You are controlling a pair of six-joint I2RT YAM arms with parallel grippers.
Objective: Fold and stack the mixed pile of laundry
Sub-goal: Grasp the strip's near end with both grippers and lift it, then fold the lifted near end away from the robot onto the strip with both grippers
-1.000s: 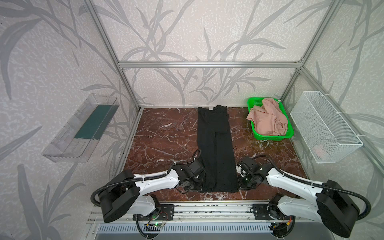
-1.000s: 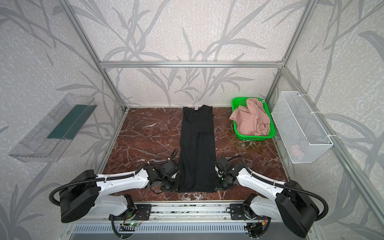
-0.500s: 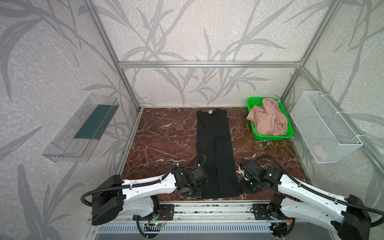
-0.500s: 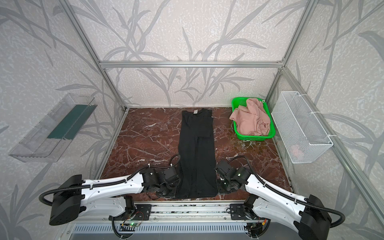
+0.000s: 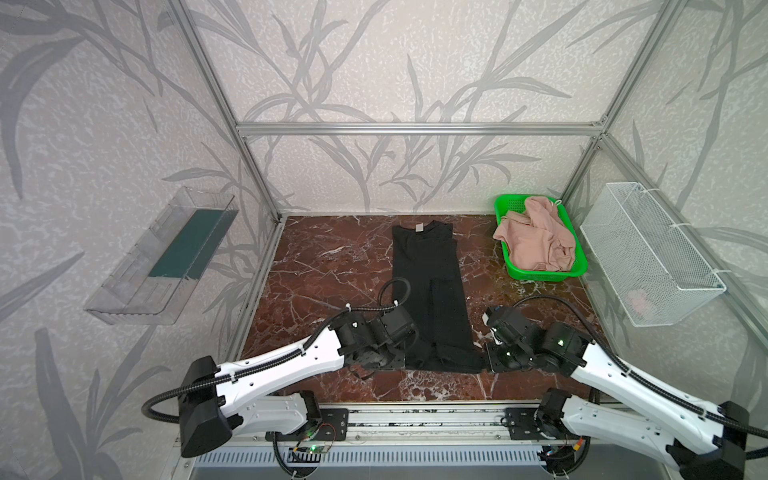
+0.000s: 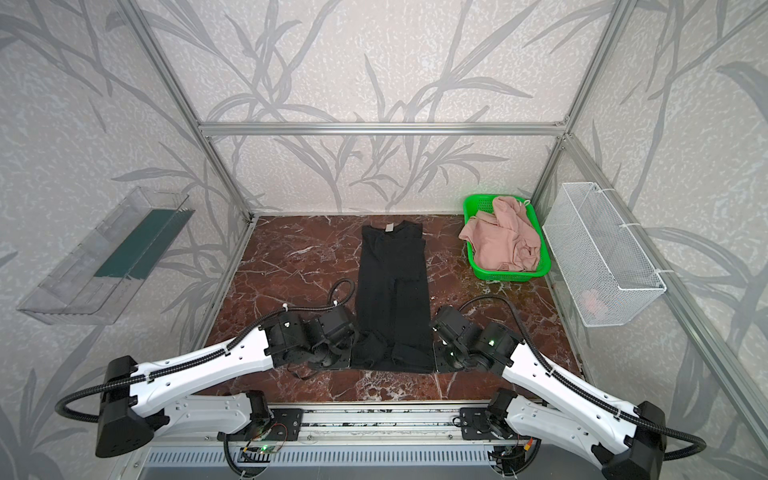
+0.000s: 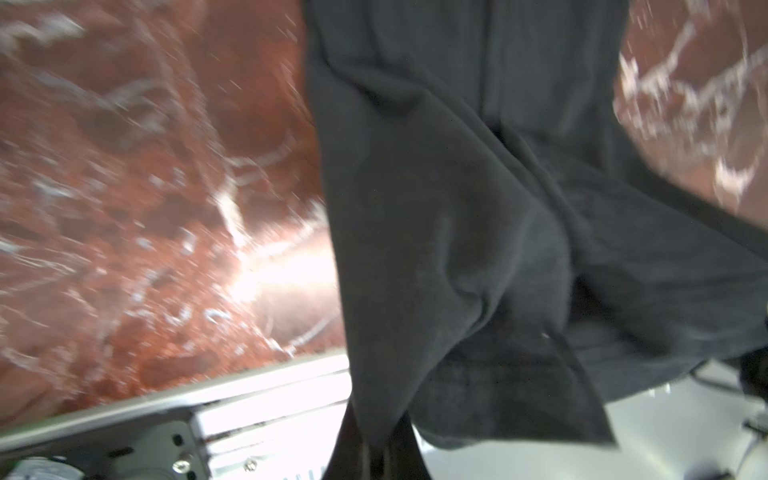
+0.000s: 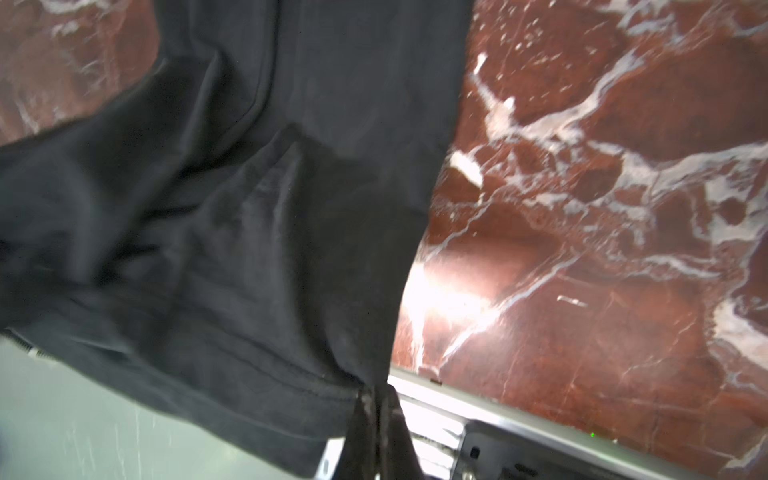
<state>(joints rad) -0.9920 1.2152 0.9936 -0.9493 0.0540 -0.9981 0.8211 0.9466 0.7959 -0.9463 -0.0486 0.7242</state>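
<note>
My left gripper carries the black T-shirt's hem corner outward next, lowers it onto the T-shirt's middle (image 6: 367, 276) and releases it. That part of the T-shirt lies outward of the gripper.
The black T-shirt (image 5: 428, 282) (image 6: 392, 282) lies as a long narrow strip down the middle of the marble table, with its grey neck label at the far end. My left gripper (image 5: 406, 354) (image 7: 376, 436) is shut on the near left hem corner. My right gripper (image 5: 484, 358) (image 8: 378, 415) is shut on the near right hem corner. The hem hangs bunched and lifted between them in both wrist views. Dusty-pink shorts (image 5: 536, 239) lie crumpled in the green basket (image 5: 540, 275) at the back right.
A white wire basket (image 5: 648, 257) hangs on the right wall with a small pale item (image 5: 638, 301) inside. A clear shelf (image 5: 162, 257) is mounted on the left wall. The metal rail of the arm bases (image 5: 415, 409) runs along the table's near edge.
Both grippers have risen with the hem held. The shirt has slid a little nearer and its hem has come off the table.
</note>
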